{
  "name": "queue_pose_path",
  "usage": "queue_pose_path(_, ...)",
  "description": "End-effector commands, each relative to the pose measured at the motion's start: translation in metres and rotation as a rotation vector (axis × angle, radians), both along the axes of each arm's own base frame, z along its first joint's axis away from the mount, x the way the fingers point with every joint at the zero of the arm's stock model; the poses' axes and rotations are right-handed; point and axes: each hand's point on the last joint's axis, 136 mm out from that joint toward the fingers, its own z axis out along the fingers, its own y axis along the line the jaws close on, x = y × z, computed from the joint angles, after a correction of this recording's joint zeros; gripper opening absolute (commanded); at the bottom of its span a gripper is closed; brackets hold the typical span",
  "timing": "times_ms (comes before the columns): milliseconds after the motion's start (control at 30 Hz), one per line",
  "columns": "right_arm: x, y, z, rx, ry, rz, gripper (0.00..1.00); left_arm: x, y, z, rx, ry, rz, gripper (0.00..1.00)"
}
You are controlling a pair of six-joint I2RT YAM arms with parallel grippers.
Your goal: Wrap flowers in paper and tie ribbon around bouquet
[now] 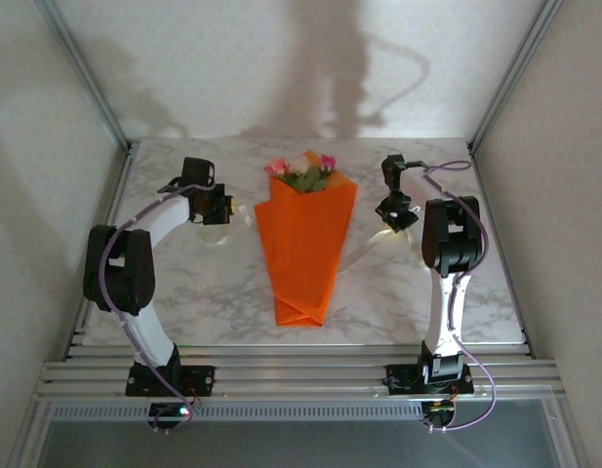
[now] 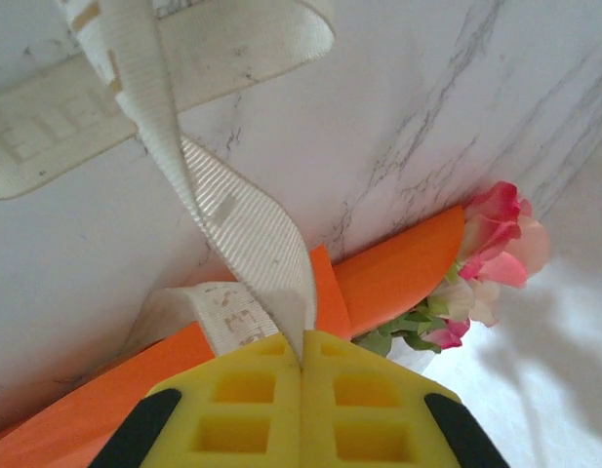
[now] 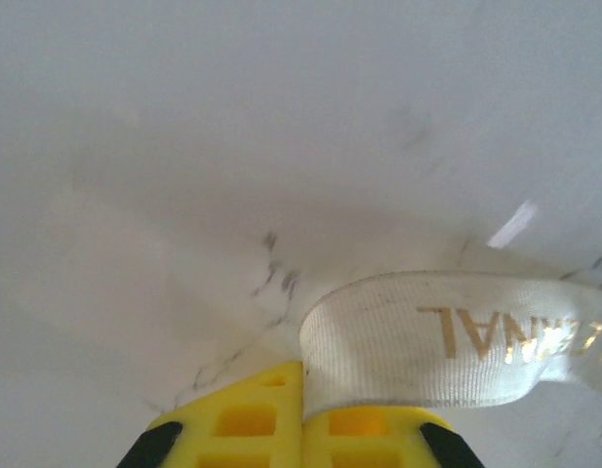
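My left gripper should next lift the ribbon's end, then release it from above so that it drops onto the bare marble [image 1: 226, 232] [image 2: 96, 244] beside the cone.
The orange paper [image 1: 303, 252] lies folded into a cone in the middle of the marble table, with pink and cream flowers [image 1: 302, 171] at its far, wide end. The cream ribbon [image 1: 361, 252] runs under the cone and comes out on both sides. My left gripper [image 1: 222, 208] is shut on the ribbon's left end [image 2: 244, 229], which twists up from the yellow fingers [image 2: 244, 400] beside the paper [image 2: 403, 265] and flowers [image 2: 496, 249]. My right gripper [image 1: 392, 216] is shut on the right end of the ribbon [image 3: 447, 341], which curls above the marble.
The marble table [image 1: 193, 292] is walled by white panels with metal frame posts [image 1: 81, 73] at the back corners. A slotted metal rail [image 1: 301, 375] runs along the near edge by the arm bases. Bare marble lies on each side of the cone.
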Motion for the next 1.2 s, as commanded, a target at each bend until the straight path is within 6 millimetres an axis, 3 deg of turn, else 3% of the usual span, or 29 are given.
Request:
queue_pose_path(0,0.022,-0.013,0.039,-0.062,-0.112,0.021,0.0,-0.005,0.017,0.011,0.033,-0.024,-0.011,0.0)
queue_pose_path(67,0.035,-0.014,0.067,-0.061,-0.189,0.03,0.0,0.001,0.023,0.02,0.046,-0.053,-0.024,0.0)
queue_pose_path(167,0.047,-0.012,0.107,-0.047,-0.313,0.046,0.0,0.017,0.027,0.051,0.12,-0.122,-0.082,0.0)
queue_pose_path(267,0.049,-0.009,0.127,-0.025,-0.366,0.05,0.0,0.026,0.022,0.08,0.195,-0.168,-0.167,0.0)
queue_pose_path(333,0.046,-0.009,0.13,-0.013,-0.373,0.048,0.0,0.026,0.011,0.091,0.229,-0.192,-0.233,0.0)
queue_pose_path(467,0.036,-0.009,0.131,-0.006,-0.382,0.044,0.0,0.007,-0.005,0.096,0.286,-0.186,-0.33,0.0)
queue_pose_path(767,0.013,-0.028,0.135,-0.053,-0.356,0.032,0.0,-0.035,0.01,0.072,0.348,-0.101,-0.352,0.0)
queue_pose_path(967,-0.005,-0.039,0.135,-0.097,-0.318,0.045,0.0,-0.045,0.01,0.052,0.376,-0.06,-0.396,0.0)
queue_pose_path(1167,-0.034,-0.043,0.119,-0.107,-0.241,0.035,0.0,-0.043,-0.013,0.059,0.417,-0.086,-0.452,0.0)
